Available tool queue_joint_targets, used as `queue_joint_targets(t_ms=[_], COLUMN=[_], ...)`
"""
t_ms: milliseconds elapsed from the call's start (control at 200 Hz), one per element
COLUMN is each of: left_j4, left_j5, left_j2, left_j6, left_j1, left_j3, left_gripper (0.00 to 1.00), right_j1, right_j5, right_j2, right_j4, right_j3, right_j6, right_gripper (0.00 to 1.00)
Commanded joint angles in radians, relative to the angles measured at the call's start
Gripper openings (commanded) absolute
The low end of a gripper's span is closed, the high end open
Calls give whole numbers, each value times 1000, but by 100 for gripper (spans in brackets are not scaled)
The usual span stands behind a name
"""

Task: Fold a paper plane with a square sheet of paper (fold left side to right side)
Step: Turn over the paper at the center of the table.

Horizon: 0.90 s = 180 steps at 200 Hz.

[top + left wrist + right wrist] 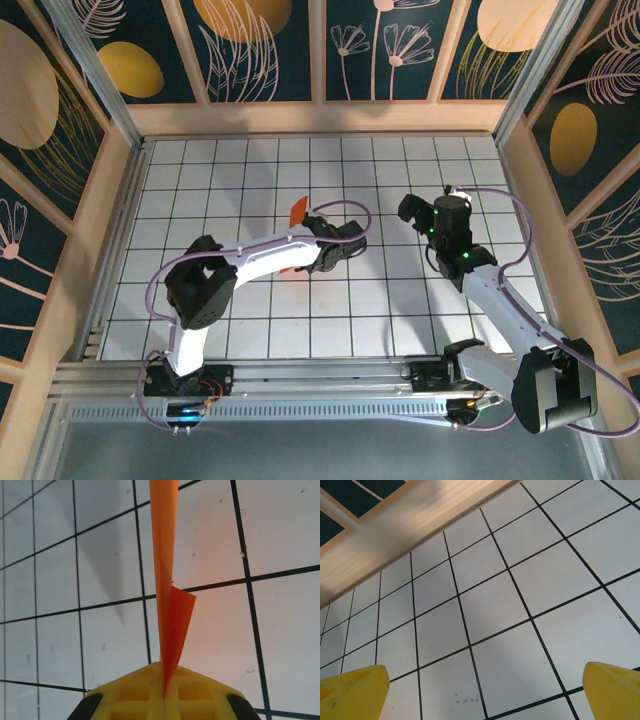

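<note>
The robot will next lower the folded orange paper (pixel 165 555) in its left gripper toward the white grid tiles and let go of it.
My left gripper (pixel 164 692) is shut on the folded sheet of paper, a narrow strip of orange seen edge-on. It rises from between the yellow fingers (pixel 140 690) and runs out of the top of the left wrist view, with a small flap (pixel 181 615) sticking out to the right. From above, an orange tip (pixel 298 210) shows beside the left arm near the table's middle, and a sliver (pixel 290 270) peeks out below the arm. The paper is held above the white grid table (pixel 250 160). My right gripper (pixel 482 695) stands open over bare tiles, to the right of the paper (pixel 412 210).
Wooden walls (pixel 320 118) with dark floral panels close in the table at the back and sides. An aluminium rail (pixel 300 375) runs along the near edge by the arm bases. The left arm's elbow (pixel 200 285) hangs over the near-left tiles.
</note>
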Motion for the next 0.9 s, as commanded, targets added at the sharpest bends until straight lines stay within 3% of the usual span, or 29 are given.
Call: queue_joint_targets(t_ms=[0, 250, 380, 590, 896], left_j4=[46, 132, 233, 249, 382], left_j5=[54, 185, 289, 325, 488], left_j2=[48, 105, 109, 128, 91], left_j6=[-40, -15, 5, 29, 56], left_j1=[-5, -4, 2, 3, 41], left_j3=[-17, -9, -17, 27, 1], left_gripper=[0, 0, 11, 25, 48], right_j1=[-9, -19, -24, -28, -28], right_j5=[7, -16, -29, -43, -76], right_j2=[-3, 15, 19, 22, 29], right_j4=[0, 6, 10, 3, -8], right_j3=[-16, -16, -16, -11, 5], right_j6=[-6, -12, -15, -20, -26], right_gripper=[99, 99, 99, 99, 99])
